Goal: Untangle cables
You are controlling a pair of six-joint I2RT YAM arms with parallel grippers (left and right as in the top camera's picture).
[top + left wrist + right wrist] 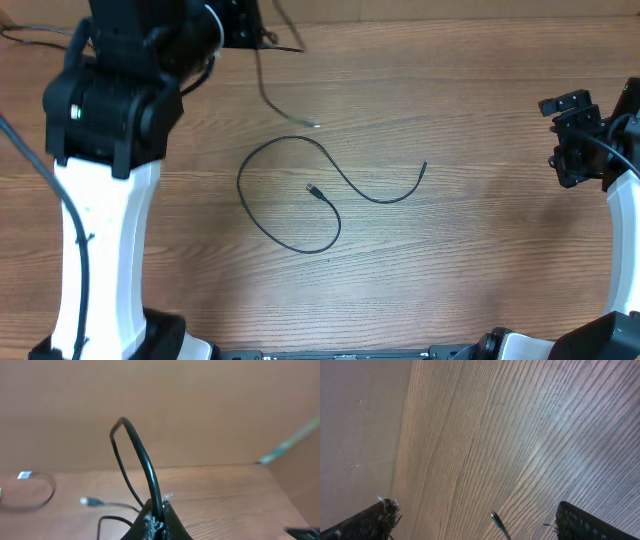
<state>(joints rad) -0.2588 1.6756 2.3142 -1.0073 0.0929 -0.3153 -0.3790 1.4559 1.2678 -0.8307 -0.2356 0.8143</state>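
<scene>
The left gripper swings to the left in the overhead view next, turning and lowering toward bare table (192, 128), since the held cable's end hangs near the loop.
My left gripper (262, 38) is at the far left of the table, raised and shut on a thin black cable (262, 88). In the left wrist view this cable (142, 460) arches up out of the shut jaws (159, 512). Its silver-tipped end (314, 123) hangs to the table. A second black cable (290, 195) lies loose in a loop at mid table, with a plug inside the loop and a plain thin tip on the right. My right gripper (562, 140) is open and empty at the right edge. In the right wrist view a cable tip (497, 522) lies between the open fingers.
Another thin cord with a silver tip (24, 475) curls on the table at the left of the left wrist view. Thin wires (35, 40) run along the far left edge. A brown wall (200, 405) stands behind the wooden table (480, 260).
</scene>
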